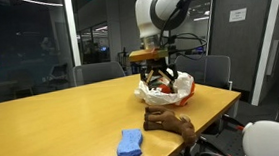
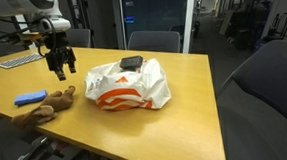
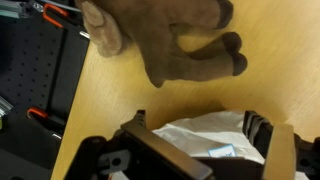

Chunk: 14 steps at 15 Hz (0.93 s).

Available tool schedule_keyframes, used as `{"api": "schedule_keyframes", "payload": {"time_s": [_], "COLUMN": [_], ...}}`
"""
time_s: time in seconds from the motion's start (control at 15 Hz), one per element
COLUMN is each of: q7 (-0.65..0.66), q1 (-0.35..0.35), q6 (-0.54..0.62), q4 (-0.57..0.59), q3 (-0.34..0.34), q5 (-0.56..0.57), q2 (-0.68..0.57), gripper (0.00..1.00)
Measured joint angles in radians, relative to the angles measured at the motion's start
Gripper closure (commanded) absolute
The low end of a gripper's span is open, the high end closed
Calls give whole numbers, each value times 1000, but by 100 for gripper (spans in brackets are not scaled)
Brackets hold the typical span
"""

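Observation:
I need to move my gripper away from the white bag (image 3: 215, 142) and down onto the plush toy's bag-side end (image 3: 166, 68), which is below the gripper.
My gripper (image 2: 60, 65) hangs open above the wooden table (image 2: 186, 117), between a brown plush toy (image 2: 45, 108) and a white plastic bag with orange print (image 2: 129, 86). In an exterior view it stands in front of the bag (image 1: 165, 88), fingers (image 1: 160, 78) pointing down. In the wrist view the two dark fingers (image 3: 198, 125) frame crumpled white bag material (image 3: 215, 142), and the plush toy (image 3: 165, 40) lies beyond them. Nothing looks gripped. A small dark object (image 2: 132, 63) rests on top of the bag.
A blue cloth-like item (image 1: 131, 142) lies near the table edge beside the plush toy (image 1: 171, 121); it also shows in the other exterior view (image 2: 29, 98). Office chairs (image 2: 151, 39) stand around the table. A keyboard (image 2: 17, 61) lies at the far end.

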State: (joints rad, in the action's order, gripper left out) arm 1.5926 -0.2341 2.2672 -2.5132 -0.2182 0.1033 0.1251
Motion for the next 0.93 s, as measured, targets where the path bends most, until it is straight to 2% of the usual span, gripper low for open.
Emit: {"api": "schedule_keyframes", "payload": {"time_s": [0.2,0.4,0.6,0.93], "q7": [-115,-173,-288,-548], "q1": [20,43,38,4], "q6": [40,175,311,334], "q4": [-97,-180,-244,-240], "q3": [18,21,17,15], "q5": [-18,-15,-36,-185], "q2": [43,51,57,57], "gripper": [0,0,0,0]}}
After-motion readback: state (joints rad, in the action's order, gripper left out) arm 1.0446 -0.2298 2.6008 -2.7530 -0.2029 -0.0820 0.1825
